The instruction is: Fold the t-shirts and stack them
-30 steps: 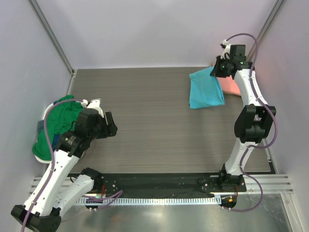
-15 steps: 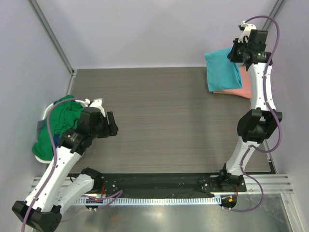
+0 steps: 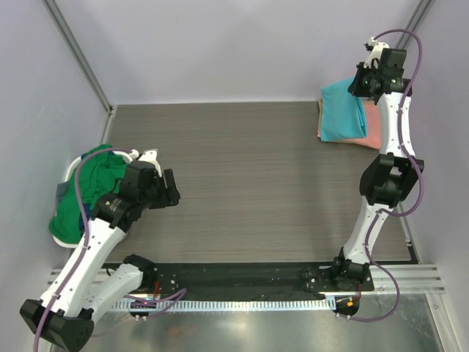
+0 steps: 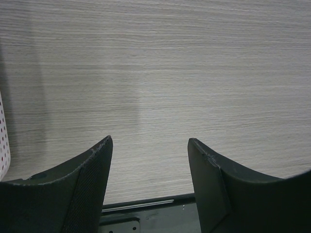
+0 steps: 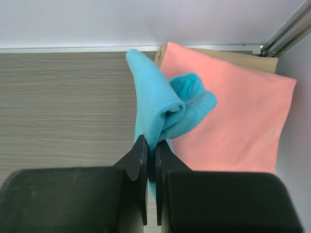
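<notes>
I will move my right gripper down and to the right in the top view to lay the sky-blue t-shirt (image 3: 341,110) across the pink t-shirt. The pink t-shirt's side by the wall is uncovered.
My right gripper (image 3: 364,82) (image 5: 151,141) is shut on the folded sky-blue t-shirt (image 3: 341,110) (image 5: 158,107) and holds it over a folded salmon-pink t-shirt (image 3: 374,126) (image 5: 233,121) at the far right corner of the table. A tan folded cloth (image 5: 228,54) shows under the pink one. A green t-shirt (image 3: 91,187) lies heaped at the left edge, with a bit of navy cloth (image 3: 64,192) beside it. My left gripper (image 3: 170,191) (image 4: 149,143) is open and empty, low over the bare table to the right of the green heap.
A white perforated basket rim (image 4: 4,145) shows at the left edge of the left wrist view. Grey walls close in the table on the far, left and right sides. A black base rail (image 3: 242,275) runs along the near edge.
My right gripper has carried the sky-blue t-shirt up and to the far right, from left of the pink shirt to over it. The left arm has barely moved.
</notes>
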`<state>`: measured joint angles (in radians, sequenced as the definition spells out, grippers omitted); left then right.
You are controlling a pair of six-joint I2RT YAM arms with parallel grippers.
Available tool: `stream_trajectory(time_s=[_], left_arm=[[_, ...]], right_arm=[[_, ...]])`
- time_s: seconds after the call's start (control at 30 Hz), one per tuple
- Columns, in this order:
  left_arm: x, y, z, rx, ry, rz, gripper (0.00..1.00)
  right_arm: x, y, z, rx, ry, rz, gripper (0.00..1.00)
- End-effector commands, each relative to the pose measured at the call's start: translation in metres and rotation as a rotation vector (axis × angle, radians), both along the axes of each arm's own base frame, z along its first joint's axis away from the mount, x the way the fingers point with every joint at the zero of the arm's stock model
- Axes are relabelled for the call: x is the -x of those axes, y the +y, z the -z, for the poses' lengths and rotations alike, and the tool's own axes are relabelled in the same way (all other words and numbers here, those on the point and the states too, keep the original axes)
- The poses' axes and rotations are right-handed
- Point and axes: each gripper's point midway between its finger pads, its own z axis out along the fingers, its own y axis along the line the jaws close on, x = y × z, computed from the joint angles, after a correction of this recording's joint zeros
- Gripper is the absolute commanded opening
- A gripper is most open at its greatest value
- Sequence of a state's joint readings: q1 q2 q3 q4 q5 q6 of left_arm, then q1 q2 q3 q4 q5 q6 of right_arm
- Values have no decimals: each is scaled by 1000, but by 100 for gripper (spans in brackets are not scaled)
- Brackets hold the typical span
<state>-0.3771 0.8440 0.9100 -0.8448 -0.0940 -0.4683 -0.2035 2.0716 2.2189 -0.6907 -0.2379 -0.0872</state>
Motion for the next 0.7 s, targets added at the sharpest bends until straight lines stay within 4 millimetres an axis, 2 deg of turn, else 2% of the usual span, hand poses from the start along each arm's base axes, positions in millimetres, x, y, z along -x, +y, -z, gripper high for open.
stream_trajectory(time_s=[0.0, 0.07, 0.1, 0.27, 0.4, 0.5, 0.53, 0.6, 0.63, 0.67], left_arm=[[-8, -1, -3, 10, -26, -14, 64], [-8, 0, -3, 8, -23, -17, 64], [-8, 0, -2, 6, -21, -18, 64], [-9, 1, -1, 1, -15, -28, 64], [-9, 1, 0, -2, -12, -30, 64], [-10, 1, 2, -3, -6, -31, 64], [-10, 1, 3, -4, -3, -32, 64], [-10, 1, 3, -6, 0, -34, 64], [-10, 2, 5, -11, 6, -38, 64], [-10, 2, 5, -11, 7, -37, 64]], right_arm=[[-14, -9, -33, 35, -105, -11, 1], [-21, -19, -24, 39, -97, 3, 1], [-23, -23, -30, 48, -116, 13, 1], [-38, -48, -20, 54, -132, 50, 1], [-50, -70, -4, 67, -136, 84, 1], [-65, -87, 20, 65, -139, 101, 1], [-71, -98, 44, 58, -115, 115, 1], [-81, -110, 55, 66, -132, 138, 1], [-89, -123, 76, 75, -125, 174, 1], [-92, -131, 83, 81, -126, 205, 2]])
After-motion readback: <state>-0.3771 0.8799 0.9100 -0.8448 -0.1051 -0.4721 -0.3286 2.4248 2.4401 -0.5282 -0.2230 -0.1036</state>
